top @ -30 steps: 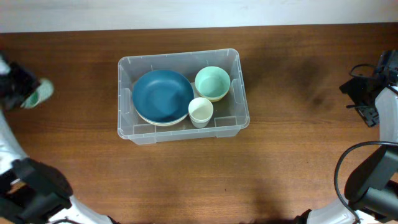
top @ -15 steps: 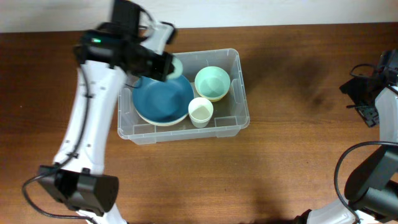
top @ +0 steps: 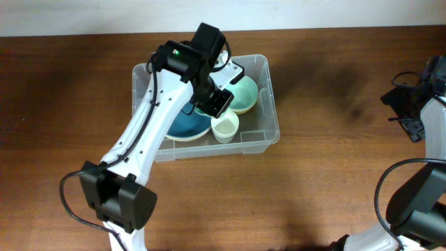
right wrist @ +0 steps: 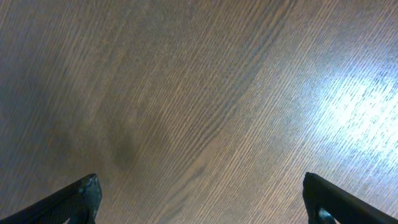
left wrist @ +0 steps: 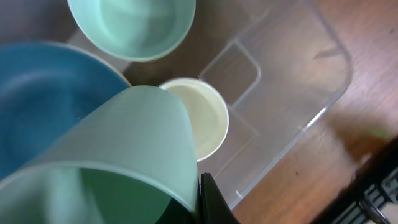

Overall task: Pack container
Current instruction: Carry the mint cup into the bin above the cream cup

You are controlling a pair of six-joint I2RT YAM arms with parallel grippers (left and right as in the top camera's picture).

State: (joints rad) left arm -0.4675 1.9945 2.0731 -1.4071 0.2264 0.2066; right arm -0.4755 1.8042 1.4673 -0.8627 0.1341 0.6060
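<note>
Next, my left gripper carries the light green cup (left wrist: 124, 143) down, toward the cream cup and into the cream cup's opening, since the cream cup is empty.
The clear plastic container (top: 209, 148) stands at the table's middle. Inside it are a blue bowl (top: 180, 125) resting on a pale plate, a mint bowl (top: 246, 95) and a small cream cup (top: 225, 127). My left gripper (top: 212, 97) is over the container's middle, shut on a light green cup (left wrist: 124, 143), one finger against its rim. In the left wrist view the cup hangs tilted above the blue bowl (left wrist: 37, 99), with the cream cup (left wrist: 202, 118), the mint bowl (left wrist: 130, 25) and the container's floor (left wrist: 292, 74) below. My right gripper (right wrist: 199, 199) is open and empty.
The right arm (top: 414, 111) stays at the table's far right edge, over bare brown wood (right wrist: 199, 93). The left arm (top: 146, 146) reaches across the container's left wall from the front left. A pale wall runs along the table's back edge.
My left gripper carried the light green cup from the table's far left edge to over the container, then further right to above the bowls. The right arm has not moved.
</note>
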